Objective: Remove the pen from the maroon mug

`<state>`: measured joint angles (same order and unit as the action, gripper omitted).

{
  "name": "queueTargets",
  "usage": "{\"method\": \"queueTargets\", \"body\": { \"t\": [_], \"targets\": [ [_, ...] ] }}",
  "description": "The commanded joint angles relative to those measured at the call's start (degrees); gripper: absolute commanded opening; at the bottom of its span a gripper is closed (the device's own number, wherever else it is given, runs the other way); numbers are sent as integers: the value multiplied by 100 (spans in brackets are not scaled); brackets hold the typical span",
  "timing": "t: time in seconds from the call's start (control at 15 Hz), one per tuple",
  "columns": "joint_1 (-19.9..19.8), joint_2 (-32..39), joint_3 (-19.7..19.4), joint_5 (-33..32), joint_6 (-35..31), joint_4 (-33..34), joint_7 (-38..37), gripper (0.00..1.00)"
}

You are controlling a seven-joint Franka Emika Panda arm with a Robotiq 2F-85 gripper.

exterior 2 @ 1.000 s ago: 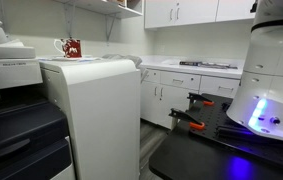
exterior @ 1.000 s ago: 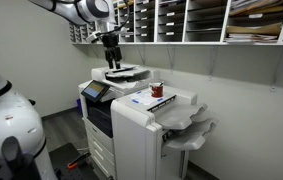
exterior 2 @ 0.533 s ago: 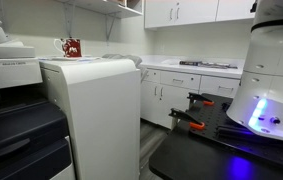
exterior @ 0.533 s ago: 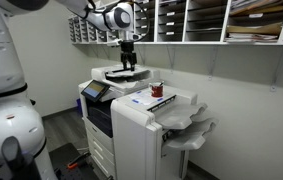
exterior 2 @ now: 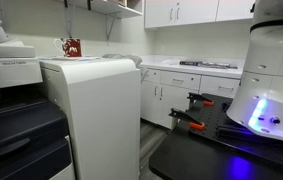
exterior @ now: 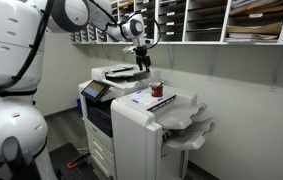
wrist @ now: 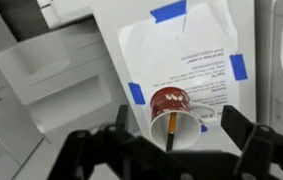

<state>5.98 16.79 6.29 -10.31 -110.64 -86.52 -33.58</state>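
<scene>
The pen's dark end sticks up past the mug's rim. I will next lower my gripper and move it outward until its open fingers have that end between them.
The maroon mug point(wrist: 167, 99) stands on a taped sheet of paper on the white printer's finisher top. It also shows in both exterior views point(exterior: 157, 91) point(exterior 2: 72, 47). The pen point(wrist: 171, 127), thin with an orange shaft and a dark end, leans inside the mug's white interior. My gripper point(wrist: 168, 150) is open and empty, with its fingers point(wrist: 253, 140) spread wide on either side of the mug and above it. In an exterior view the gripper point(exterior: 142, 64) hangs above and slightly left of the mug.
The white printer point(exterior: 116, 110) has a raised document feeder point(exterior: 119, 73) beside the mug. A white sheet with blue tape point(wrist: 181, 50) lies under the mug. Wall shelves with papers point(exterior: 221, 20) hang behind. Output trays point(exterior: 191, 130) stick out at the side.
The arm has swung to the right, from above the document feeder to a spot near and above the mug. The mug and pen have not moved.
</scene>
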Motion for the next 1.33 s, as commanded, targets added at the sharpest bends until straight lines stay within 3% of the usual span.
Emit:
{"method": "queueTargets", "body": {
  "t": [0.0,0.2,0.27,0.33,0.6,0.87,1.27],
  "targets": [
    [253,717,-392,-157,-62,827,-395,96],
    [349,1301,-676,-105,-201,1372,-603,88],
    [377,1485,-764,-95,-229,1552,-643,79],
    [396,1668,-832,-60,-201,1748,-660,83],
    [466,2293,-1007,-23,-182,2418,-594,81],
    [545,2760,-1096,33,-96,2993,-608,75],
    [503,3128,-1072,34,-7,3476,-610,58]
  ]
}}
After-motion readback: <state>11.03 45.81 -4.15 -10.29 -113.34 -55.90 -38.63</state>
